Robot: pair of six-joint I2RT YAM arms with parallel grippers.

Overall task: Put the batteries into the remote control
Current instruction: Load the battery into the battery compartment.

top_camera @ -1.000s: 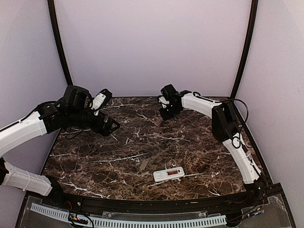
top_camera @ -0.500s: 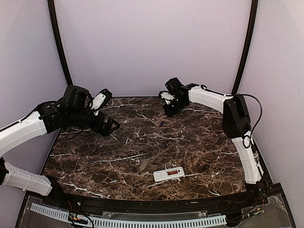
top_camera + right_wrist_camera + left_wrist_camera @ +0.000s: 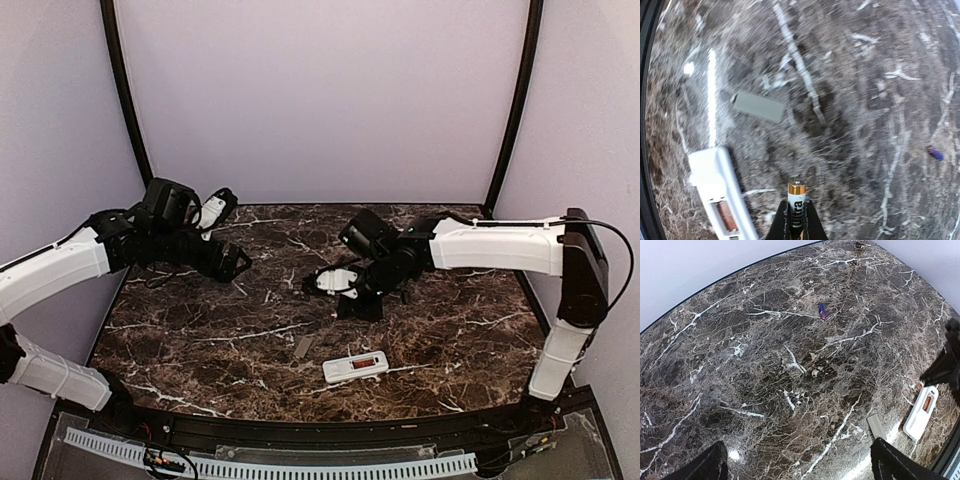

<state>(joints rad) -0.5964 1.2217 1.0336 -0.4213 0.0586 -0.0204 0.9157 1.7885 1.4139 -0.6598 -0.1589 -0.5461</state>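
The right gripper moves down and toward the left in its wrist view to the remote's open slot next and releases the battery, since that slot is empty.
My right gripper is shut on a battery, white with a gold cap, which sticks out past the fingertips. It hovers above the table, just behind and slightly left of the white remote control, which lies back up with its open slot showing in the right wrist view. In the top view the right gripper is over the table's middle. A second, purple battery lies alone on the far part of the table, also seen in the right wrist view. My left gripper is open and empty, held above the table at back left.
A small flat grey cover piece lies left of the remote, also in the left wrist view and the right wrist view. Purple walls enclose the table on three sides. The remote shows in the left wrist view.
My right arm has swung from the back of the table forward to the middle, rising as it neared the remote. The left arm has barely moved.
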